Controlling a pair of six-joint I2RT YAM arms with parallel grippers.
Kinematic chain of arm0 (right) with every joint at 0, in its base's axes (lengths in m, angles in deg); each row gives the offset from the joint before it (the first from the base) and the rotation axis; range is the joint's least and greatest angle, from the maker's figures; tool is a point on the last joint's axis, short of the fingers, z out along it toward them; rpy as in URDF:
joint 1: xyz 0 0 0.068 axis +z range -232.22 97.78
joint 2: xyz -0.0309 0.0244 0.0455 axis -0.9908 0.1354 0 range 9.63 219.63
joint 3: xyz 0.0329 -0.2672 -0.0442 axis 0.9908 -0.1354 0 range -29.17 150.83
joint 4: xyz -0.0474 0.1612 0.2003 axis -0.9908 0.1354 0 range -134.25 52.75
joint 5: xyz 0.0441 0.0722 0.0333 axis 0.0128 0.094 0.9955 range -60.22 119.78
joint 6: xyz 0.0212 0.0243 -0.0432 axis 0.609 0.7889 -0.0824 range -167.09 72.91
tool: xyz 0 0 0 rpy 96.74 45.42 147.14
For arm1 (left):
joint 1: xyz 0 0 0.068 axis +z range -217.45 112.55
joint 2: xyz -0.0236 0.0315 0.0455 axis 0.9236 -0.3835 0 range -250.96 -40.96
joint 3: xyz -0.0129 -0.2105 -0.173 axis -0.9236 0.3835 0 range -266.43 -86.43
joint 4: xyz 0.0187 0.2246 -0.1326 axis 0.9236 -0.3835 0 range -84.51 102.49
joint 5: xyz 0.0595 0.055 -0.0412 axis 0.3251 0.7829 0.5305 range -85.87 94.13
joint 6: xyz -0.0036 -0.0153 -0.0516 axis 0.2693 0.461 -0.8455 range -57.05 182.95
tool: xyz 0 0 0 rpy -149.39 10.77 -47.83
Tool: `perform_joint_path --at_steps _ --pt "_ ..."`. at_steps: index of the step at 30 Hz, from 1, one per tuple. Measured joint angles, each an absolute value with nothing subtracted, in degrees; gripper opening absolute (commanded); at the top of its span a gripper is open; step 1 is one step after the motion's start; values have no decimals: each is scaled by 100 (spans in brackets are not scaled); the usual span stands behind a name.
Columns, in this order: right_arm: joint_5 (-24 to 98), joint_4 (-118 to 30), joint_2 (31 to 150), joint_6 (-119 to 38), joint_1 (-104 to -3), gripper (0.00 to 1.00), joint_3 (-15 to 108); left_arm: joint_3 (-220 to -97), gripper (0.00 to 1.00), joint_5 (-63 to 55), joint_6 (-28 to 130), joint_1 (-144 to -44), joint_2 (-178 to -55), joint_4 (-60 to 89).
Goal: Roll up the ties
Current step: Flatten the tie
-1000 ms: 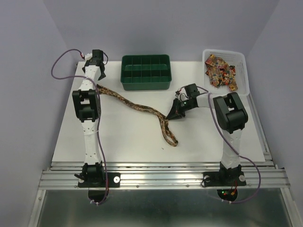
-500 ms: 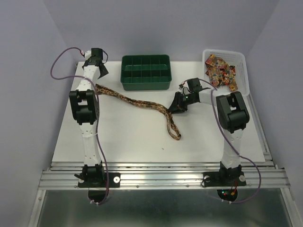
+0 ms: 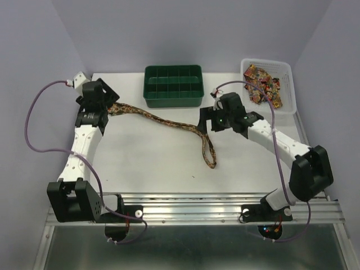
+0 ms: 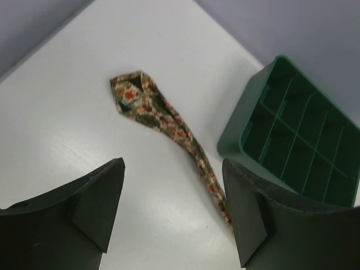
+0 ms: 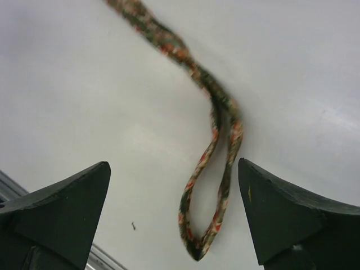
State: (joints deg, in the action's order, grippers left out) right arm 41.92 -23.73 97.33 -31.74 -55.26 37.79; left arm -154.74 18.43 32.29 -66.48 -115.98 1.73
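Note:
The robot will next lower its right gripper and pull it back to close around the loop's closed tip (image 3: 211,165) (image 5: 197,248), which is on the tabletop below and back of the gripper.
One patterned tie (image 3: 169,124) lies flat on the white table. It runs from a pointed end (image 4: 132,97) near my left gripper (image 3: 108,104) to a folded narrow loop (image 3: 210,154) below my right gripper (image 3: 205,121). In the left wrist view my left gripper (image 4: 173,164) stands open above the table, with the tie just beyond its fingertips and nothing between them. In the right wrist view my right gripper (image 5: 174,163) is wide open, and the loop (image 5: 211,214) lies on the table between its fingers, untouched. More ties (image 3: 260,84) sit piled in the white basket (image 3: 288,72).
A green compartment tray (image 3: 172,85) stands at the back centre, close beside the tie's upper part (image 4: 304,146). The white basket is at the back right corner. The table's metal front rail (image 3: 191,209) carries both arm bases.
My right gripper opened and let go of the tie, then lifted back toward the tray. The left arm swung out to the left and opened wider. The loop shifted slightly right.

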Motion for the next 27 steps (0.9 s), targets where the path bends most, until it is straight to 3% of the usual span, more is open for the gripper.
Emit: perform_joint_path --at_steps 6,11,16,22,26,27 --pt "2496 -2212 9005 -2715 -3998 100 2492 -13286 90 1819 2792 -6707 -10929 365" --pt "1377 -1853 8638 -2020 -3561 100 1676 -12683 93 2049 2569 -6702 -10560 335" --pt "1294 -1807 7926 -1766 -3563 100 1093 -12670 93 2051 2490 -6700 -10643 678" --pt "1877 -2205 8149 -1818 -3519 98 758 -12672 93 2000 2475 -6700 -11176 756" --pt "1904 -2489 8522 -1847 -3491 67 758 -12672 93 2000 2475 -6700 -11257 763" --pt "1862 -2572 8643 -1847 -3487 48 758 -12672 93 2005 2475 -6700 -11257 772"
